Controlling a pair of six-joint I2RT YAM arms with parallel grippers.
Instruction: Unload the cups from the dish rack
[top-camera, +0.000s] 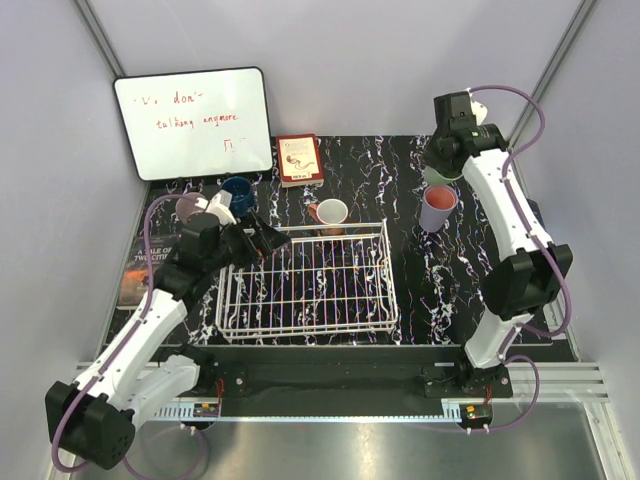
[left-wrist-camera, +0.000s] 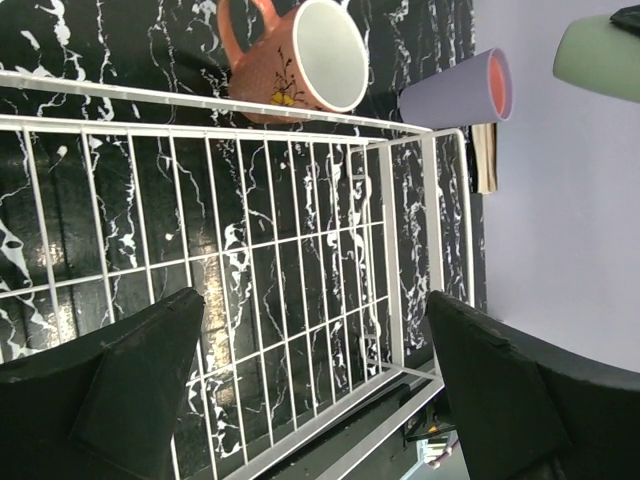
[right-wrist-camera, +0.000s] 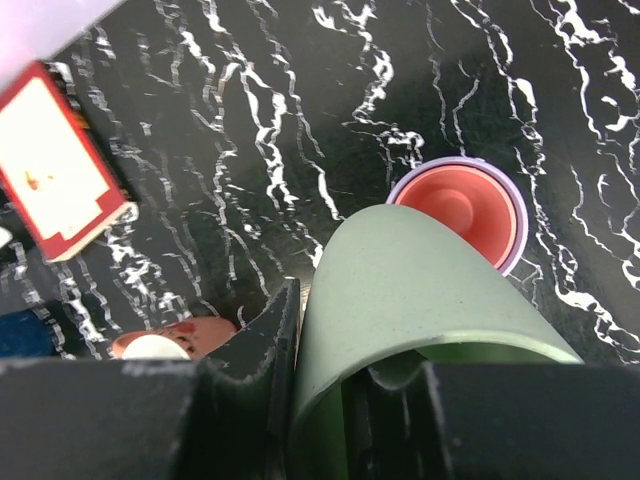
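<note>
The light green cup goes down with my right gripper into the lavender cup's opening (top-camera: 440, 198) next, as that opening is empty underneath. Then the light green cup's side is released.
The white wire dish rack (top-camera: 310, 282) sits mid-table with no cups in it; its grid fills the left wrist view (left-wrist-camera: 300, 230). My left gripper (top-camera: 262, 238) is open and empty over the rack's back left corner, seen also in the left wrist view (left-wrist-camera: 315, 390). My right gripper (top-camera: 446, 160) is shut on the light green cup (right-wrist-camera: 420, 290), one finger inside the rim, above the table at the back right. The lavender cup (top-camera: 438, 207) stands under it (right-wrist-camera: 458, 208). The terracotta cup (top-camera: 330, 213) stands just behind the rack. The dark blue cup (top-camera: 238, 190) and a mauve cup (top-camera: 188, 208) stand at the back left.
A whiteboard (top-camera: 195, 122) leans on the back wall at left. A red book (top-camera: 299, 158) lies behind the rack, and another book (top-camera: 135, 265) lies at the table's left edge. Grey walls close in both sides.
</note>
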